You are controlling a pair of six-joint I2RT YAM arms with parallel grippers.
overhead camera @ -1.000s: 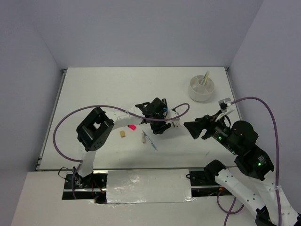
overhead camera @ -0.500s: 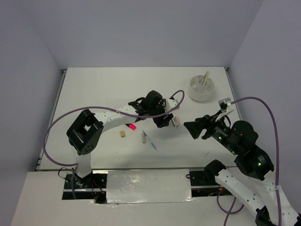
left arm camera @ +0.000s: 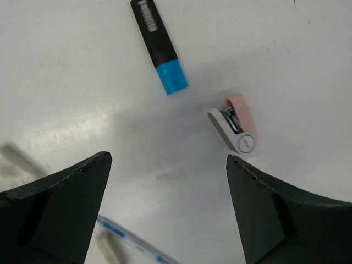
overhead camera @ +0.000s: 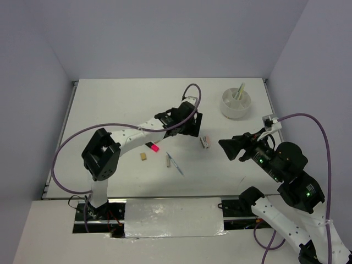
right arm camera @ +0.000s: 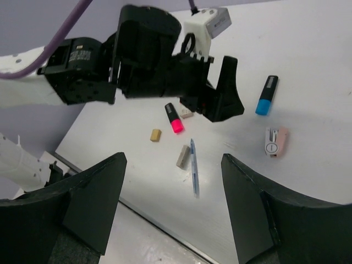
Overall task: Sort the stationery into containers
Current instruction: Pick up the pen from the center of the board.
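The small clear piece (left arm camera: 171, 174) lies below my left gripper on the tabletop, between the pen and the stapler. My left gripper will turn and move down onto it next.
My left gripper (overhead camera: 190, 127) is open and empty, hovering above the table's middle; it also shows in the right wrist view (right arm camera: 219, 108). Below it lie a blue-and-black highlighter (left arm camera: 159, 47) and a white-and-pinkish mini stapler (left arm camera: 236, 124), the latter also in the top view (overhead camera: 205, 142). A pink-and-black highlighter (overhead camera: 154, 147), a tan eraser (overhead camera: 143, 156), a greyish eraser (overhead camera: 168, 160) and a thin blue pen (overhead camera: 176, 164) lie nearer the front. My right gripper (overhead camera: 228, 148) is open and empty, raised at the right. The white bowl (overhead camera: 226, 108) holds a thin yellow stick (overhead camera: 240, 91).
The bowl stands at the far right, near the table's right edge (overhead camera: 271, 104). A small white eraser (right arm camera: 187, 114) lies beside the pink highlighter's black end. The table's front edge (right arm camera: 148, 220) runs below the pen. Purple cables loop over both arms.
My left gripper has moved away from the front towards the far side, uncovering the white-and-pinkish item. The right arm has shifted only slightly.
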